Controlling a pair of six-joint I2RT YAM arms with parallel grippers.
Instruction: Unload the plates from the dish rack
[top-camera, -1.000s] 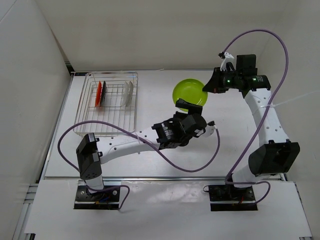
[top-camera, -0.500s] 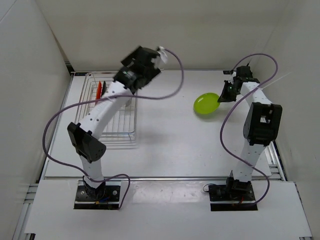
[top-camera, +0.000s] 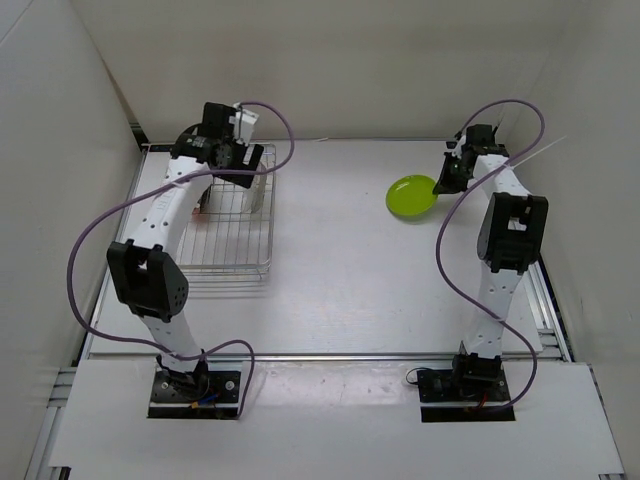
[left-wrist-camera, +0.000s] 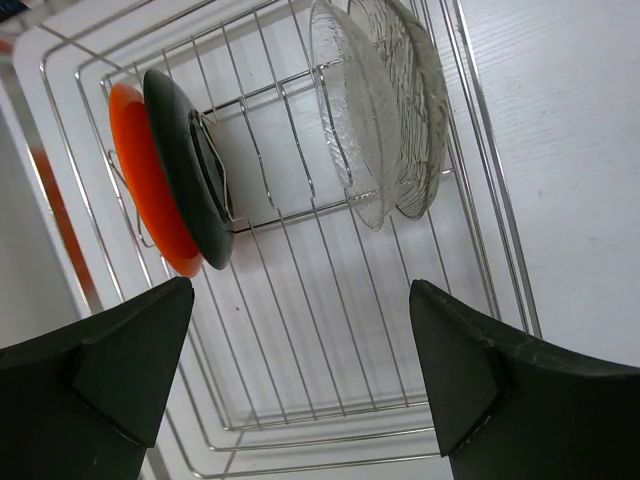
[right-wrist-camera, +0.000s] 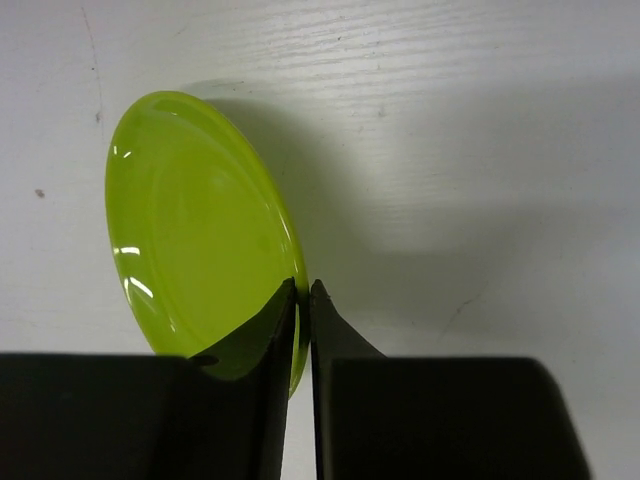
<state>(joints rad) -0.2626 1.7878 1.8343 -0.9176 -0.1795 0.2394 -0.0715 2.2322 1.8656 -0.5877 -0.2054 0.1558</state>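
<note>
I should next move my left gripper left in the top view, turn it and lower it onto the red-orange plate's upper rim (left-wrist-camera: 130, 182), as that plate stands on edge.
The silver wire dish rack (top-camera: 215, 262) stands at the back left. In the left wrist view it (left-wrist-camera: 500, 220) holds a red-orange plate (left-wrist-camera: 140, 190) and a black plate (left-wrist-camera: 190, 170) on edge side by side, with two clear plates (left-wrist-camera: 370, 110) on edge further right. My left gripper (left-wrist-camera: 300, 330) hovers open above the rack (top-camera: 215, 150), holding nothing. At the back right the lime green plate (top-camera: 412, 195) rests low on the table. My right gripper (right-wrist-camera: 303, 290) is shut on that plate's (right-wrist-camera: 195, 230) right rim, the rim showing between the fingertips.
White walls close in the table on the left, back and right. The purple cables loop above both arms. The bare white tabletop (top-camera: 340, 270) stretches between the rack and the green plate.
My left arm swung from the table's middle back over the rack, still open. My right gripper carried the green plate rightward and down to the table.
</note>
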